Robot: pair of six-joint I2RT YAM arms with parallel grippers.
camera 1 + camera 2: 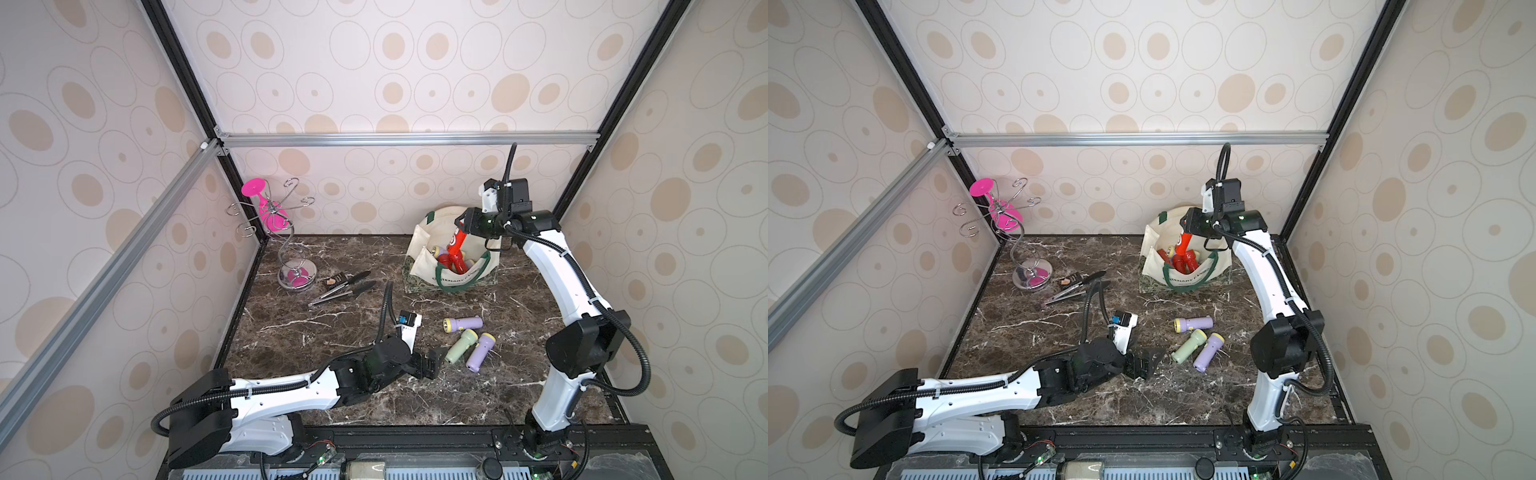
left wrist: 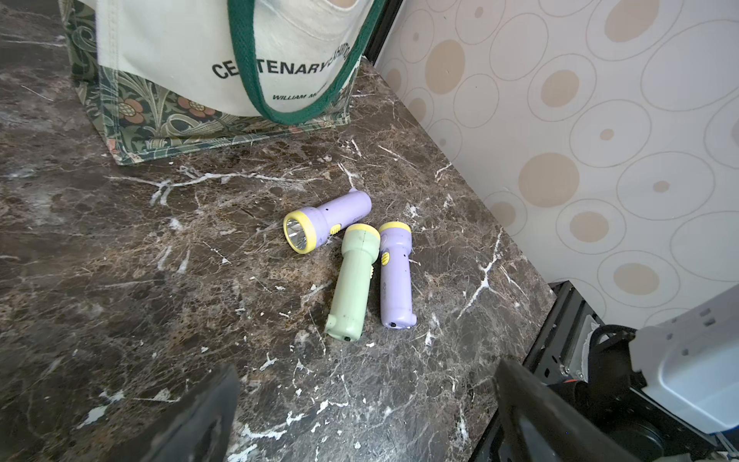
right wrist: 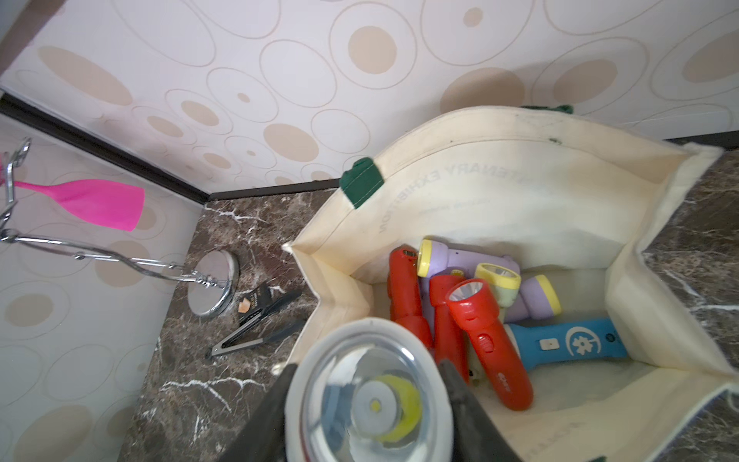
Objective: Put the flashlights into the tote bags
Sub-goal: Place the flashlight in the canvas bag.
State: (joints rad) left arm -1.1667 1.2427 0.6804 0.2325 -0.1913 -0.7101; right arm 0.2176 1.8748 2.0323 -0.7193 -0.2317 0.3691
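Note:
My right gripper lowers into the cream tote bag's opening next and releases the red flashlight [image 1: 458, 245] over the flashlights inside the bag, since they lie below my gripper.
The cream tote bag [image 1: 419, 249] with green handles stands open at the back right, also seen in the left wrist view [image 2: 180, 60]. Several flashlights lie inside it, red [image 3: 404, 288], lilac [image 3: 448, 258] and blue [image 3: 568, 344]. My right gripper [image 1: 463, 226] hangs over the bag's mouth, shut on a red flashlight [image 1: 458, 245] whose white-rimmed lens [image 3: 368, 400] fills the space between the fingers. On the table lie two lilac flashlights [image 2: 328, 220] [image 2: 396, 276] and a pale green one [image 2: 354, 280]. My left gripper [image 1: 434, 361] stands open just short of the green one's tail, holding nothing.
A chrome wire stand [image 1: 286, 249] with pink kitchen utensils hanging from it stands at the back left. Black-tipped metal tongs [image 1: 340, 291] and a small dark packet [image 1: 336, 279] lie beside its base. Patterned walls close in on three sides.

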